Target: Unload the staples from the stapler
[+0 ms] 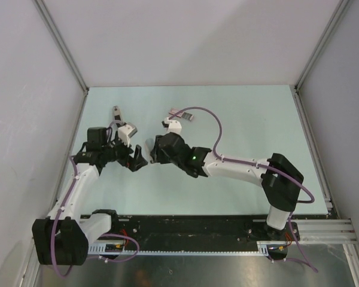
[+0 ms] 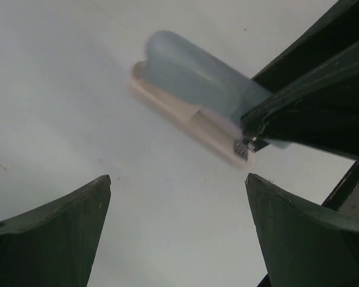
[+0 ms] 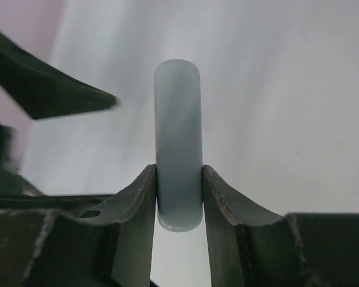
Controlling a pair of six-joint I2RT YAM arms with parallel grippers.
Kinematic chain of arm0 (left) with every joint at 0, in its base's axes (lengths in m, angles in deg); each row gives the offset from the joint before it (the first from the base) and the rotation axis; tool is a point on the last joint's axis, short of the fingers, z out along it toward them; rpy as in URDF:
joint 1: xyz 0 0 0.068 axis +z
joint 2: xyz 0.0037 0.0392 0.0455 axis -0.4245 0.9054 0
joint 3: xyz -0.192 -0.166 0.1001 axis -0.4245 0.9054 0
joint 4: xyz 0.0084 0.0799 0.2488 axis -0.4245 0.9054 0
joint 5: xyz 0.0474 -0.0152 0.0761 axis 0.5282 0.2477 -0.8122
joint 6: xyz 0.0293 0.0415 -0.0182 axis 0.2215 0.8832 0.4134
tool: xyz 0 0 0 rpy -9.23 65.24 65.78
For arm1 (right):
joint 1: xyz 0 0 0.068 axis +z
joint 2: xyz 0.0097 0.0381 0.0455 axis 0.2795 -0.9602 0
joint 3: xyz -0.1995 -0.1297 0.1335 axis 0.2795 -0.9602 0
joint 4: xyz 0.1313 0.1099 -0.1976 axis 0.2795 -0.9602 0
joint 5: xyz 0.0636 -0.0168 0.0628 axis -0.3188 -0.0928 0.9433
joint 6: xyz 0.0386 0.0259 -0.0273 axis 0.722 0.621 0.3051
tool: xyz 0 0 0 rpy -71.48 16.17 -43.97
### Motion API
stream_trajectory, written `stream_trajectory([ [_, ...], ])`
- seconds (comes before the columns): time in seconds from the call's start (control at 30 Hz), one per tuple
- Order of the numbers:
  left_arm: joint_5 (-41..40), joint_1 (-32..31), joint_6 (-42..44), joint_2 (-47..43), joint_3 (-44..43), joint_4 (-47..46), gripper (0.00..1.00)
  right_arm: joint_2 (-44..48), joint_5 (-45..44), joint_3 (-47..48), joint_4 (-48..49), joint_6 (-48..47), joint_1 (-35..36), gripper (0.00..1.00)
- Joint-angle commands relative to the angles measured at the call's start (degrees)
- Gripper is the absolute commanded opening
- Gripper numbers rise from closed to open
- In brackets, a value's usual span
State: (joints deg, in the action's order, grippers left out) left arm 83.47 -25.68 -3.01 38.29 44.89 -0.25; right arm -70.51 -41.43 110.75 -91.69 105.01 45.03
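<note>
The stapler [image 2: 191, 89] goes back and down with my right gripper next and is released on the clear patch of tabletop that lies below and back from the gripper.
The stapler [image 2: 191, 89] has a pale blue-grey top and a pink base, with metal showing at its near end. My right gripper [image 3: 178, 170] is shut on the sides of its top [image 3: 178, 119] and holds it well above the table. Its dark fingers [image 2: 311, 107] show at the right of the left wrist view. My left gripper [image 2: 176, 179] is open and empty, close in front of the stapler's metal end. In the top view both grippers meet left of centre, left [image 1: 134, 159] and right [image 1: 151, 150]. A long black tool with pale grey ends lies behind the left gripper.
A small pink-and-white block with darker lines [image 1: 183, 113] lies at the back of the table, under the right arm's purple cable [image 1: 212, 119]. Grey walls close in the pale green table [image 1: 251, 125] on three sides.
</note>
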Motion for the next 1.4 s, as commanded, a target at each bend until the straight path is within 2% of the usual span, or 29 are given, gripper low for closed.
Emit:
stream_trajectory([
  [0.0,6.49,0.38,8.66,-4.18,3.05,0.83,1.0,-0.86,-4.26,-0.53,14.66,7.97,2.07,0.0],
  [0.23,7.7,2.89,13.53,-6.21,5.55,1.86,0.98,-1.5,-2.92,-3.5,21.13,12.76,3.64,0.0],
  [0.43,8.67,4.95,16.39,-4.52,6.23,1.88,0.87,-2.06,-1.54,-4.52,22.63,14.13,3.83,0.0],
  [0.67,8.52,5.72,19.14,-3.47,7.4,2.27,0.65,-3.6,0.88,-4.68,24.74,14.69,3.92,0.0],
  [0.93,7.54,6.57,20.52,-2.8,8.2,2.41,0.44,-6.96,4.9,-4.81,27.63,13.25,4.13,0.0],
  [1.2,4.4,7.48,23.18,-3.47,8.82,2.48,0.07,-7.06,6.42,-7.23,28.07,9.29,4.4,0.0],
  [1.27,3.27,7.49,24.22,-3.98,9.21,2.45,0.02,-6.92,6.55,-7.72,27.97,7.78,4.47,0.0],
  [1.37,1.94,7.5,25.48,-4.68,9.73,2.42,0.0,-7.03,7.26,-8.12,28.03,5.59,4.54,0.0],
])
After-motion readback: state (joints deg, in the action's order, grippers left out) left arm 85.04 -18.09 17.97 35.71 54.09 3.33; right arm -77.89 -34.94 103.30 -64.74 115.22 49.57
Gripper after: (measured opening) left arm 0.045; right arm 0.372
